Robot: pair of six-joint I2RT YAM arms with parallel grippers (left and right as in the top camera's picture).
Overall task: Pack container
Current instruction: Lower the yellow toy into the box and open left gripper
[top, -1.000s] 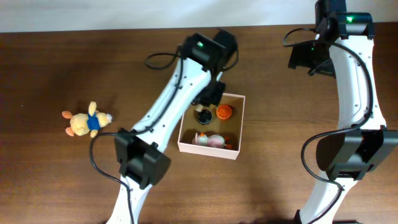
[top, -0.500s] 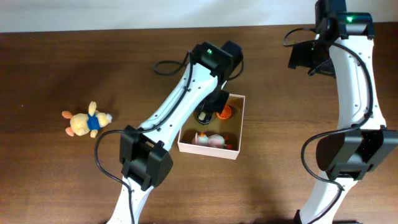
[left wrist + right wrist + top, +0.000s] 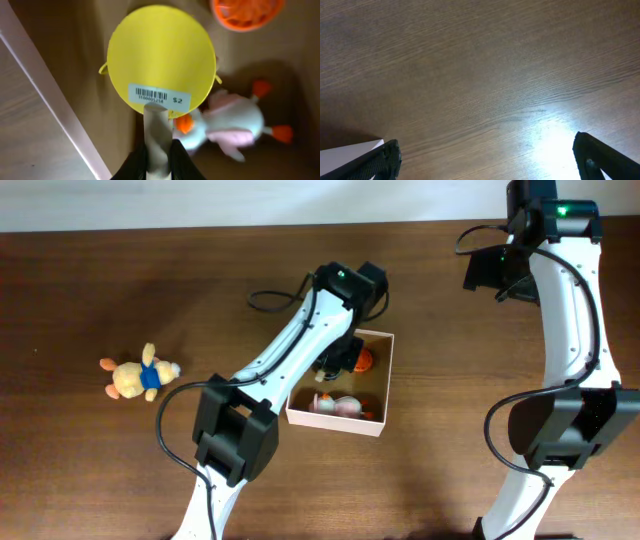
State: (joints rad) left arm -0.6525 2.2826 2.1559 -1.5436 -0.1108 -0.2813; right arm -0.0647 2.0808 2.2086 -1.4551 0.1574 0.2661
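Next, my left gripper moves down and to the left in the overhead view and releases the toy's handle. Bare container bottom (image 3: 309, 381) (image 3: 116, 120) beside the container's side lies below.
The container (image 3: 338, 421), a white-walled box with a tan inside, sits mid-table. My left gripper (image 3: 336, 358) hangs over its far-left part, shut on the grey handle (image 3: 156, 131) of a round yellow toy (image 3: 160, 55) with a barcode sticker. In the left wrist view my left gripper (image 3: 157, 164) holds that toy just above the box floor, beside the box wall (image 3: 45, 100). An orange ball (image 3: 362, 360) and a white-and-pink plush with orange feet (image 3: 338, 404) lie inside the box. My right gripper (image 3: 487, 150) stands open over bare wood at the far right.
A small yellow plush animal in a blue top (image 3: 138, 374) lies on the wooden table (image 3: 100, 290) far left of the box. The right arm (image 3: 570, 310) rises along the right side. A white corner (image 3: 345, 150) shows at the right wrist view's lower left.
My left arm has swung a little to the right, carrying the yellow toy further over the box. The right arm has stayed still.
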